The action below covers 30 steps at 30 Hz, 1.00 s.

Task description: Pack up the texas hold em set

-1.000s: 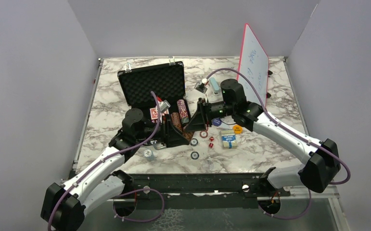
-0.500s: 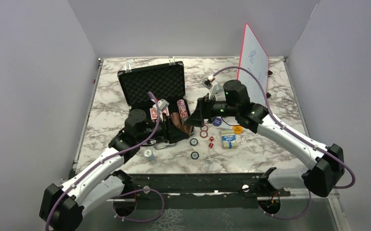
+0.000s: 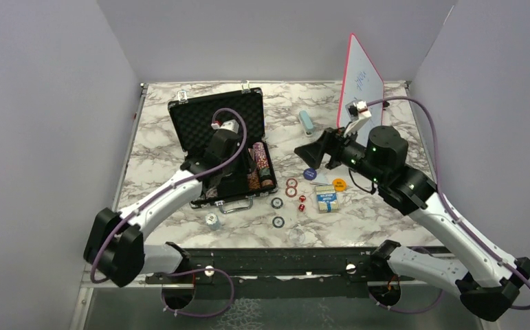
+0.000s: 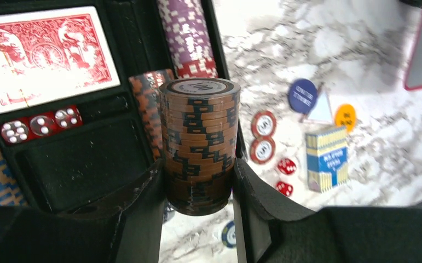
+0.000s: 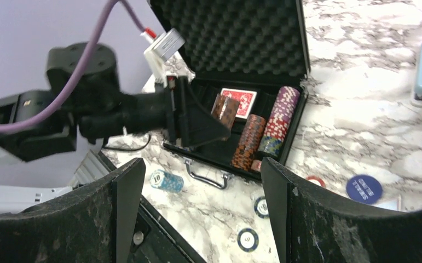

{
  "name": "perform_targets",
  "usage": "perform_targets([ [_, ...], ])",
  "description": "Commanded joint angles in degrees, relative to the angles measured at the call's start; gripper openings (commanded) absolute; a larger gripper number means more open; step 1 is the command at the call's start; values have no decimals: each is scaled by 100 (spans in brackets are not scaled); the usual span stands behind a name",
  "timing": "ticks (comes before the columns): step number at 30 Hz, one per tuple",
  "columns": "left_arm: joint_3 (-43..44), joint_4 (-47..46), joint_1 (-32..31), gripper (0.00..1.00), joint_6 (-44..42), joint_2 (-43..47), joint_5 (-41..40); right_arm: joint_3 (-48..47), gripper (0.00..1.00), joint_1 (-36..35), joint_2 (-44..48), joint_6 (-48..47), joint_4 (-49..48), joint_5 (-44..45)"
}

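The chips in my left gripper go down and outward for release in the slot's empty far end (image 4: 145, 37) next. The orange stack fills only the near part of the slot.
The black briefcase (image 3: 217, 120) lies open, foam lid up. My left gripper (image 4: 197, 192) is shut on a stack of orange-and-black chips (image 4: 199, 148) and holds it over the case tray, as the right wrist view (image 5: 226, 109) also shows. In the tray are a red deck (image 4: 44, 55), red dice (image 4: 39, 123), a purple chip stack (image 4: 186, 35) and an orange stack (image 5: 249, 139). On the table lie two red chips (image 3: 291, 188), two red dice (image 3: 302, 203), a blue deck box (image 3: 326, 199), blue chips (image 3: 277, 221) and round buttons (image 3: 309, 174). My right gripper (image 5: 202, 164) is open and empty, raised right of the case.
The red-framed whiteboard (image 3: 361, 86) stands at the back right. A pale blue block (image 3: 306, 122) lies behind the right gripper. A light blue chip stack (image 3: 212, 221) stands upright in front of the case handle (image 5: 206, 178).
My left gripper has moved from the case's front edge down over the tray with the orange chip stack. My right arm has pulled back to the right, away from the case.
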State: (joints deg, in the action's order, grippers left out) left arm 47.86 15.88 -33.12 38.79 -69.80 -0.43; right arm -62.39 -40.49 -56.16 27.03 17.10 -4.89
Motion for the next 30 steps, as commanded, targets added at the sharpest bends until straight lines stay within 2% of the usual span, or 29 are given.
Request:
perform_targets([
  [1, 726, 305, -67, 0, 183, -655, -878, 454, 80, -12, 633, 100, 413, 565],
  [11, 1703, 420, -124, 0, 456, -1821, -1979, 998, 80, -12, 1636, 458, 897, 782],
  [21, 1965, 585, -194, 0, 393, -2612, -2320, 899, 80, -11, 1865, 394, 1124, 894],
  [30, 2103, 582, -217, 0, 257, -2732, -2416, 931, 80, -12, 1872, 507, 1223, 758],
])
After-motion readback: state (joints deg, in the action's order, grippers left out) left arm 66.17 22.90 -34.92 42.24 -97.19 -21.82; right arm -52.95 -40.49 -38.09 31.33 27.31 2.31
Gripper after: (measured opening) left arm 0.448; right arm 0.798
